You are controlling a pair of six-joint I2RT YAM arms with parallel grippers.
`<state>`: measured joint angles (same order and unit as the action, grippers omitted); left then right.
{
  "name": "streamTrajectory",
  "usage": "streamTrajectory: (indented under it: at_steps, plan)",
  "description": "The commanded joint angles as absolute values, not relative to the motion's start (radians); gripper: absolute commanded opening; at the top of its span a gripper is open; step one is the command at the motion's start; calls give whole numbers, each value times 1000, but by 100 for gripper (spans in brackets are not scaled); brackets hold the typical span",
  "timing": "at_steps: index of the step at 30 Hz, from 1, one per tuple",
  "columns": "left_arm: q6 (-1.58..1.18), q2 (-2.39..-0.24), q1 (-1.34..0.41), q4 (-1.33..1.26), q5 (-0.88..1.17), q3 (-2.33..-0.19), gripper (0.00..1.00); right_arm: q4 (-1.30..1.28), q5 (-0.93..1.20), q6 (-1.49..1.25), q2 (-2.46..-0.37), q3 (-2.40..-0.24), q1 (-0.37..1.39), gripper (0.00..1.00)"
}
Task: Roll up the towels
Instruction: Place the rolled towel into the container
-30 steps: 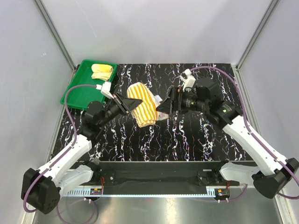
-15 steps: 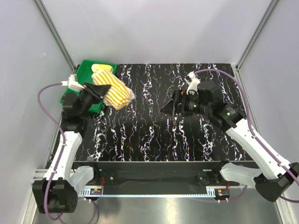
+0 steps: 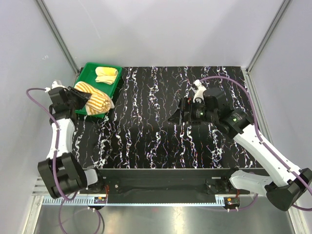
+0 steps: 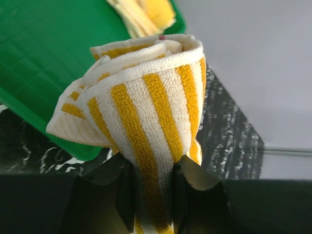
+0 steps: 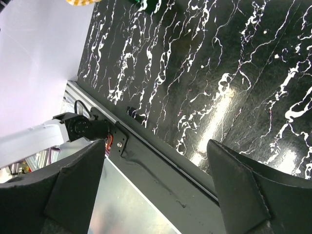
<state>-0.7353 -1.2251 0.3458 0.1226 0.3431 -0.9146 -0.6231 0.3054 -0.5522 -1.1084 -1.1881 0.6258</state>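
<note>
My left gripper holds the roll [image 4: 146, 107], and the bare bottom of the tray beside the yellow towel [image 4: 110, 28] lies outward of it and below. It should move outward, then down and let go of the roll.
My left gripper [image 3: 83, 98] is shut on the rolled orange-and-cream striped towel [image 3: 95, 99] and holds it over the near end of the green tray [image 3: 87, 72]. In the left wrist view the roll [image 4: 146, 107] stands between my fingers [image 4: 109, 195], above the tray's edge [image 4: 58, 141]. The plain pale yellow towel [image 3: 106, 74] lies rolled at the far end of the tray; it also shows in the left wrist view [image 4: 146, 14]. My right gripper [image 3: 174, 116] is open and empty above the middle of the table; its fingers [image 5: 78, 185] show apart.
The black marbled table [image 3: 161, 141] lies between grey side walls. The tray sits at its far left corner. The table's front rail [image 5: 161, 161] and the left arm's base show in the right wrist view.
My left gripper carried the striped roll from the table's middle leftward to over the green tray. My right gripper let go of it, drew back slightly and stays open.
</note>
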Motion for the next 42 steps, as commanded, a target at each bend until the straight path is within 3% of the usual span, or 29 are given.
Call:
streamTrajectory:
  at_steps: [1, 16, 26, 42]
  plan:
    - [-673, -1276, 354, 144, 255, -1047, 0, -588, 322, -535, -1098, -1180, 632, 92]
    - [-561, -1431, 428, 367, 170, -1232, 0, -538, 359, -534, -1157, -1146, 632, 92]
    - [-621, -1629, 425, 268, 236, -1241, 0, -538, 354, -517, -1189, -1137, 632, 92]
    - [-716, -2026, 292, 209, 141, -1603, 0, -548, 301, -451, -1261, -1126, 630, 92]
